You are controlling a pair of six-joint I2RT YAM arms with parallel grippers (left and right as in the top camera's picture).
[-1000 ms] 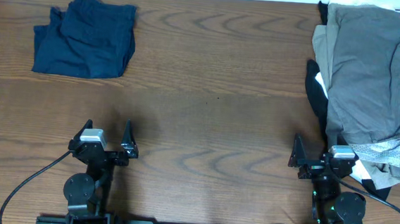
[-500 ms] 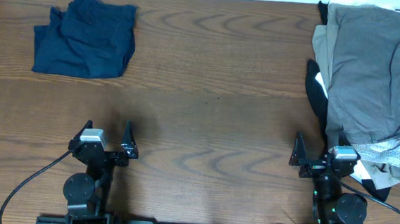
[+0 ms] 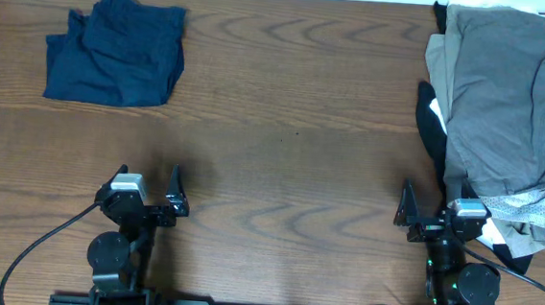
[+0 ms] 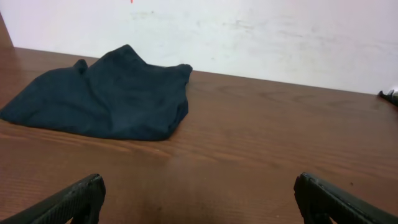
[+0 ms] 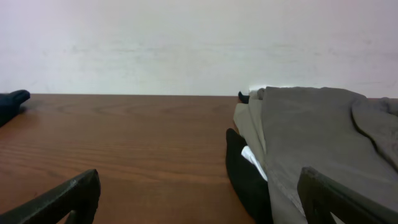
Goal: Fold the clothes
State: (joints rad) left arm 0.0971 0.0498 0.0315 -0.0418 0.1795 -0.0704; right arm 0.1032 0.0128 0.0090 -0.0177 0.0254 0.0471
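Note:
My right gripper is to lift away from my base next, then tilt down and go down onto the grey edge (image 3: 454, 73) (image 5: 267, 124) beside the khaki.
A pile of clothes (image 3: 507, 102) lies at the table's right side: mid-grey fabric on top, with khaki, black and white pieces under it. It also shows in the right wrist view (image 5: 311, 137). A folded navy garment (image 3: 116, 50) lies at the far left, also seen in the left wrist view (image 4: 102, 93). My left gripper (image 3: 145, 184) is open and empty near the front edge, far from the navy garment. My right gripper (image 3: 425, 204) is open and empty, its right finger next to the pile's near edge.
The brown wooden table (image 3: 292, 144) runs between the two garments. A pale wall (image 4: 261, 31) stands behind the far edge. Black cables (image 3: 35, 251) trail from the arm bases at the front.

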